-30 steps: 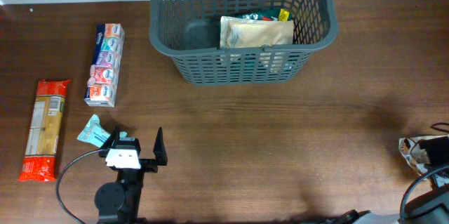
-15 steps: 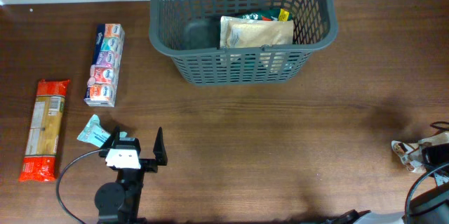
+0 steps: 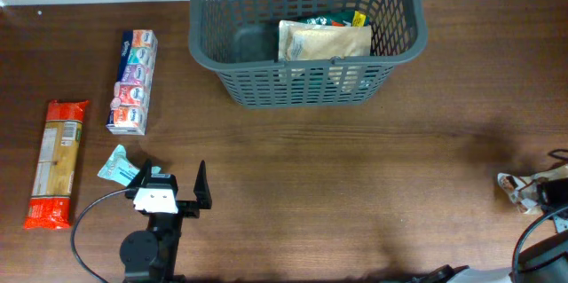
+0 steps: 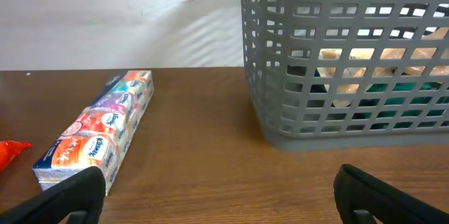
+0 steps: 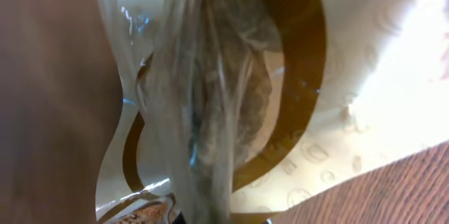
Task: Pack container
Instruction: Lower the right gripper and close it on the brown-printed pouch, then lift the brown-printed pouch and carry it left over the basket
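The right gripper lifts the cream packet [image 3: 511, 184] high next, carries it outward into the basket above the green packet and releases it, as the basket's lattice side is tall.
The container [image 3: 306, 88], a dark grey lattice basket, stands at the back centre, and its wall [image 4: 337, 119] fills the right of the left wrist view. A beige packet [image 3: 324, 42] and a green one [image 3: 333, 20] lie inside. My right gripper [image 3: 534, 191] is at the table's far right edge, shut on a cream packet [image 3: 511, 184]. That cream packet [image 5: 351, 76], with a brown ring and a clear window, fills the right wrist view and hides the jaws. My left gripper [image 3: 173, 183] rests open at the front left, holding nothing, with bare table between the jaws of my left gripper [image 4: 224, 199].
A multicoloured tissue pack [image 3: 133, 81] lies left of the basket and shows as the tissue pack [image 4: 98, 136] in the left wrist view. An orange pasta packet [image 3: 56, 163] lies at the far left. A small teal packet [image 3: 115, 166] sits beside my left gripper.
My right gripper has closed on the cream packet, which now looks pinched and narrower at the table's right edge. The left arm and everything else have not moved.
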Motion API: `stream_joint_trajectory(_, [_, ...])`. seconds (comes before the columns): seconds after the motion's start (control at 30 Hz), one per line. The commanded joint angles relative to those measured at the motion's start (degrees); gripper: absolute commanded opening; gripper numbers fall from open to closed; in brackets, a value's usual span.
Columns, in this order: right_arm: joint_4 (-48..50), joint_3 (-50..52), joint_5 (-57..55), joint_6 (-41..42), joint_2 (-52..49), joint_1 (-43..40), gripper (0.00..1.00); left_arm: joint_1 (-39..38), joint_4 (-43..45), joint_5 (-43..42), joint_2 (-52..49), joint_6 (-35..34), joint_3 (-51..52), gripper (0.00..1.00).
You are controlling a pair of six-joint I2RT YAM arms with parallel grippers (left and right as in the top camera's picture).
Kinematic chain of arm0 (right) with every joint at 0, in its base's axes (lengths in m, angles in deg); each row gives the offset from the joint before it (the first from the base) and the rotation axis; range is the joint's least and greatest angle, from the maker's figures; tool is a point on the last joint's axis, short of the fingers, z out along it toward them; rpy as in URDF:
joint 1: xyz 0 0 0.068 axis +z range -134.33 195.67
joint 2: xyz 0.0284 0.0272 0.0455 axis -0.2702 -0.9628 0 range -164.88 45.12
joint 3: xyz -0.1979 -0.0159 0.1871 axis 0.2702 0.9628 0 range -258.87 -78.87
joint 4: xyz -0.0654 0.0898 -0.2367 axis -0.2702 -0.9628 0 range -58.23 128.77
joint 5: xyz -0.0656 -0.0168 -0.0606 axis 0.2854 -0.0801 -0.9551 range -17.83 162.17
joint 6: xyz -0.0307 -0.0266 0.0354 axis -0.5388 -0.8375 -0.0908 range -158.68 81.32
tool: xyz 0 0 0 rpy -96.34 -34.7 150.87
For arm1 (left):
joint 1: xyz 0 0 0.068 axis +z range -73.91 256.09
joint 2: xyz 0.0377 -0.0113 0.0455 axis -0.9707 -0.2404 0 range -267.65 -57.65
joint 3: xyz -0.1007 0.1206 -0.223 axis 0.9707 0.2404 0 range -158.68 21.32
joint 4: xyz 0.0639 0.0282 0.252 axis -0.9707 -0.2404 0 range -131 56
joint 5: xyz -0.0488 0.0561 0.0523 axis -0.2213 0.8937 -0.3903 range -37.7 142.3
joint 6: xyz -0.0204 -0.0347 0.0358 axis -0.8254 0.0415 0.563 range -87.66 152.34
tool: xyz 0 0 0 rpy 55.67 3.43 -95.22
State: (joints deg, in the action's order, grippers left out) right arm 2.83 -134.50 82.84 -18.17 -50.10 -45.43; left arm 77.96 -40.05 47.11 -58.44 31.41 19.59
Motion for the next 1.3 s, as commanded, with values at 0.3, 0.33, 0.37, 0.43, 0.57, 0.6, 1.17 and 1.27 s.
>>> stream_joint_trajectory(0.3, [-9.73,-26.51,1.79,-0.81,0.04,13.90,0.03,0.28,0.17,-0.42,0.46,0.35,0.42,0.99])
stream_joint_trajectory(0.33, [-10.32,-29.57,1.79,-0.81,0.04,16.09,0.03,0.28,0.20,-0.42,0.46,0.35,0.42,0.99])
stream_joint_trajectory(0.37, [-10.75,-32.15,1.79,-0.81,0.04,17.92,0.03,0.28,0.20,-0.42,0.46,0.35,0.42,0.99])
stream_joint_trajectory(0.43, [-11.17,-37.59,1.79,-0.81,0.04,22.03,0.04,0.28,0.20,-0.42,0.46,0.35,0.42,0.99])
stream_joint_trajectory(0.57, [-10.99,-46.80,1.81,-0.79,0.04,29.55,0.03,0.28,0.17,-0.39,0.46,0.35,0.42,0.99])
stream_joint_trajectory(0.6, [-10.71,-48.68,1.86,-0.79,0.04,31.28,0.04,0.28,0.20,-0.42,0.46,0.35,0.42,0.99])
stream_joint_trajectory(1.17, [12.98,-55.65,4.42,6.05,-5.05,54.10,0.04,0.28,0.20,-0.42,0.46,0.35,0.42,0.99])
stream_joint_trajectory(1.27, [14.40,-55.65,6.88,7.74,-7.50,55.84,0.04,0.28,0.20,-0.39,0.46,0.35,0.42,0.99])
